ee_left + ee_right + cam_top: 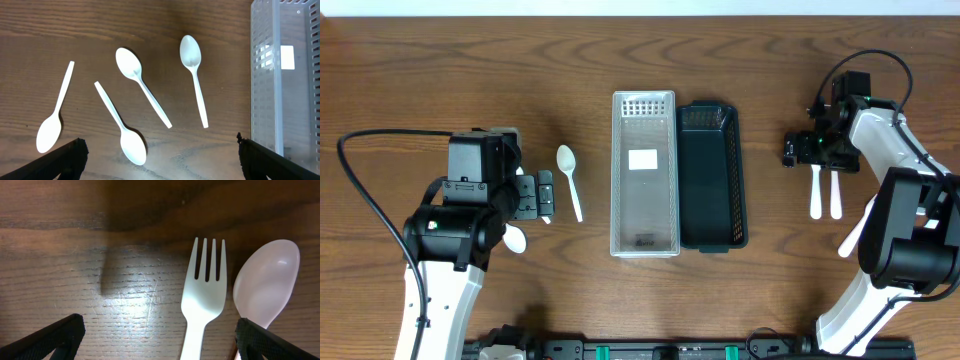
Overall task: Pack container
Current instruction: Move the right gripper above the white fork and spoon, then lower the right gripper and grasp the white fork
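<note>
My right gripper should next narrow its fingers and lower them around the fork's head (202, 300), one between fork and spoon, as it lies below, close beside the spoon's bowl.
A clear plastic container (644, 172) and a black container (712, 175) stand side by side mid-table; neither shows any cutlery inside. My left gripper (543, 196) is open and empty beside a white spoon (570, 180). In the left wrist view my left gripper (160, 167) hangs over several white spoons (140, 85), with the clear container (285, 75) at the right. My right gripper (804, 150) is open and empty at the far end of a white fork (815, 192) and spoon (835, 192). In the right wrist view my right gripper (160, 340) is above the fork (206, 300), the spoon (267, 282) beside it.
Another white utensil (850, 238) lies partly under the right arm. A spoon bowl (514, 238) shows from under the left arm. A black cable (370, 190) loops at the far left. The table is dark wood.
</note>
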Tool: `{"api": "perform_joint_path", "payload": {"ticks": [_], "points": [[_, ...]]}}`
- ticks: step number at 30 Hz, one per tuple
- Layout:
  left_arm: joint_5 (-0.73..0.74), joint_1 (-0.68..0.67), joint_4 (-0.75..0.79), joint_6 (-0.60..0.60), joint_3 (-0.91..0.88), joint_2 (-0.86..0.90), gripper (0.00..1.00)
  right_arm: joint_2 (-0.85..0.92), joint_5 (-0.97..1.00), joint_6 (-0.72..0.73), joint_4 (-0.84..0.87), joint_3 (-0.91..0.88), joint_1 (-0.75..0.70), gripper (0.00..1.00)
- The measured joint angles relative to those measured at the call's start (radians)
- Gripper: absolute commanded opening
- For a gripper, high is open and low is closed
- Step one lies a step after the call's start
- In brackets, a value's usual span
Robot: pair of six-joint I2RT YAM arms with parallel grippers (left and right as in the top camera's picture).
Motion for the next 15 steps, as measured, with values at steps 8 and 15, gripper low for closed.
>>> {"api": "perform_joint_path", "payload": {"ticks": [8,15], "points": [[0.0,0.0,0.0,0.0,0.0,0.0,0.98,0.0,0.0,-0.001,0.019,-0.004,0.0,0.99],[0.0,0.0,0.0,0.0,0.0,0.0,0.98,0.0,0.0,-0.005,0.022,-0.008,0.0,0.99]]}}
